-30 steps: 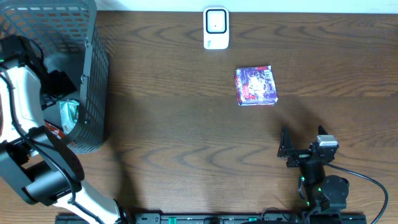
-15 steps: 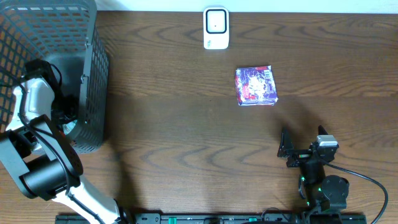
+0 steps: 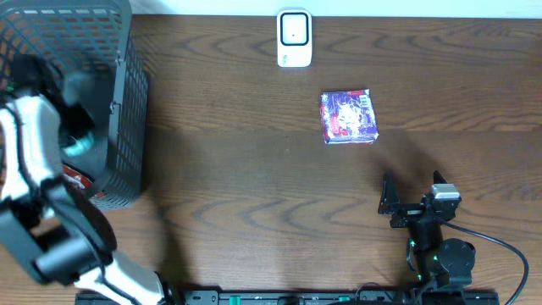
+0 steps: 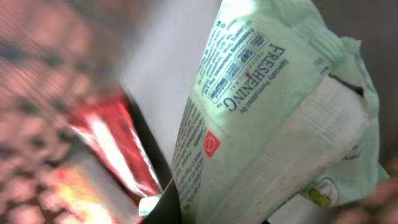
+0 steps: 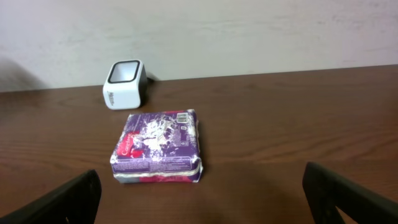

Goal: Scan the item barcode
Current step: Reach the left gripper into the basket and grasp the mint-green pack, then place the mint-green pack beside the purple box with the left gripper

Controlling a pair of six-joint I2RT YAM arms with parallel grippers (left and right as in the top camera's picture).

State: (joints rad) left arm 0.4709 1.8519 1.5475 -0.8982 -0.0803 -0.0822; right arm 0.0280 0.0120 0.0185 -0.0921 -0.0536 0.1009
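The table beside the purple packet is bare. My left gripper will lift over the side of the basket next and then lower the green packet there.
My left gripper (image 4: 217,218) is down inside the grey mesh basket (image 3: 127,110) and shut on a pale green packet (image 4: 267,112) printed "FRESHENING". One dark finger (image 4: 165,208) presses against the packet's lower edge. From overhead the packet (image 3: 80,146) shows as a teal patch beside my left arm (image 3: 34,135). A white barcode scanner (image 3: 294,38) stands at the table's far edge. A purple packet (image 3: 348,117) lies in front of it. My right gripper (image 3: 412,193) rests open near the front right, with the purple packet (image 5: 158,146) and the scanner (image 5: 123,84) ahead of it.
A red packet (image 4: 118,143) lies in the basket beside the green one and shows from overhead at the basket's bottom (image 3: 76,178). The basket's walls close in around my left arm. Dark wooden table (image 3: 254,186) stretches between the basket and the right arm.
My left gripper has gone down into the basket and shut on the green packet, which now sits a little higher. The right arm, purple packet and scanner have not moved.
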